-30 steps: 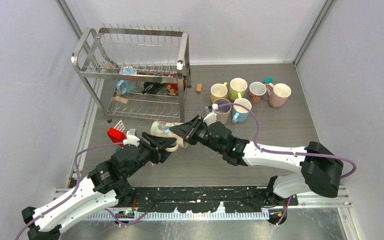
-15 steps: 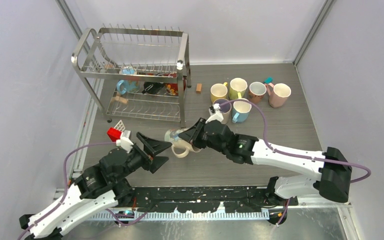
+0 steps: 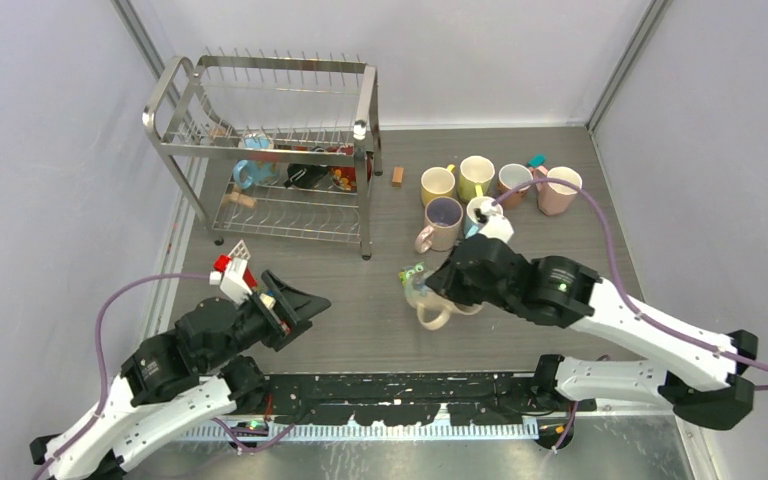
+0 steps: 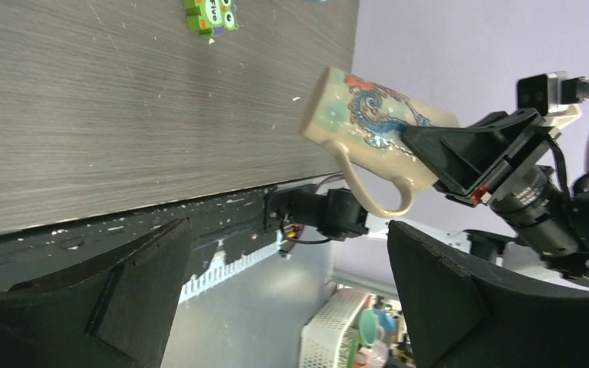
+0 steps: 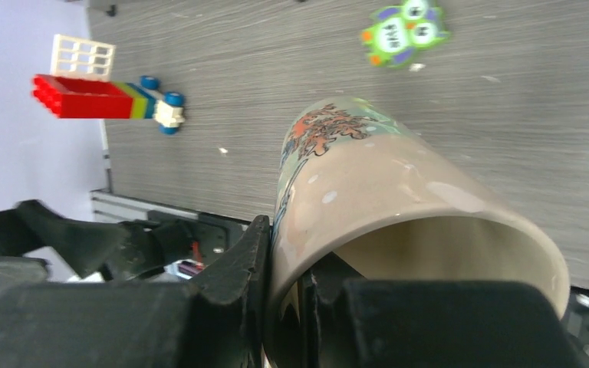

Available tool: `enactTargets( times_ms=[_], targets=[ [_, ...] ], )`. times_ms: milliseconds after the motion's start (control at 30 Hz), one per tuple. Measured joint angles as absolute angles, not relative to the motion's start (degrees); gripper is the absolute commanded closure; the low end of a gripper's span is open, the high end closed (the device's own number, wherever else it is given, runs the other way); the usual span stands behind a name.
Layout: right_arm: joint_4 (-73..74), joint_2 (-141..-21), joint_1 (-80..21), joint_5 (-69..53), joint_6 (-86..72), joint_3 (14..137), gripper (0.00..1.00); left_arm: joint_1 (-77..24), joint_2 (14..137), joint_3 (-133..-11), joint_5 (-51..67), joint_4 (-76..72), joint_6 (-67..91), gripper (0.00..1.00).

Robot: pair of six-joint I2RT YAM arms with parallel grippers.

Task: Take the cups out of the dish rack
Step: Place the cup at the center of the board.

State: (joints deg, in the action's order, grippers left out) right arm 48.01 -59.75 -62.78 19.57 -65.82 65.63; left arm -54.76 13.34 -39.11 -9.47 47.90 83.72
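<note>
The bare tabletop by the grouped cups is outward and below the gripper, so the robot's right gripper needs to swing outward and down next, turn the cup upright and then release it.
A beige cup with a dragon print [image 3: 426, 300] hangs tilted above the table, handle downward. My right gripper [image 3: 446, 287] is shut on its rim, one finger inside and one outside [image 5: 239, 277]. The left wrist view shows that cup [image 4: 368, 123] held away from my left gripper [image 4: 291, 284], which stands open and empty. In the top view my left gripper [image 3: 298, 300] sits well left of the cup. The dish rack [image 3: 192, 150] stands at the far left with a blue cup [image 3: 253, 168] on its lower tier. Several cups [image 3: 476, 177] stand grouped at the back right.
A green owl toy [image 3: 412, 272] lies on the table beside the held cup. A red toy block [image 3: 227, 265] and a small white grid piece [image 3: 239, 250] lie near my left arm. A small wooden block [image 3: 397, 176] sits right of the rack.
My left gripper has let go of the dragon cup, opened wide and drawn back to the left. My right arm has carried the cup to the right.
</note>
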Motion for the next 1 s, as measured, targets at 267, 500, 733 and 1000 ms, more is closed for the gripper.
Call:
enactTargets(
  times_ms=[267,500,733,1000],
  targets=[
    [69.4,-55.0,-61.3,27.2,-66.1,70.0,0.99,-54.8,26.6,-48.7,-8.9,48.7,72.1,0.0],
    [74.2,-56.6,-45.1,24.4,-61.5,70.0,0.99,-54.8,34.9,-52.8,-7.6,48.8,63.9,0.0],
    [72.8,-62.1,-23.7,19.6,-51.9,70.0,1.0,-54.8,40.2,-57.6,-7.4,49.0,57.7,0.0],
    [66.1,-76.7,-9.7,14.5,-44.2,74.0,0.99,-54.7,42.5,-60.9,-9.0,52.5,53.0,0.0]
  ],
)
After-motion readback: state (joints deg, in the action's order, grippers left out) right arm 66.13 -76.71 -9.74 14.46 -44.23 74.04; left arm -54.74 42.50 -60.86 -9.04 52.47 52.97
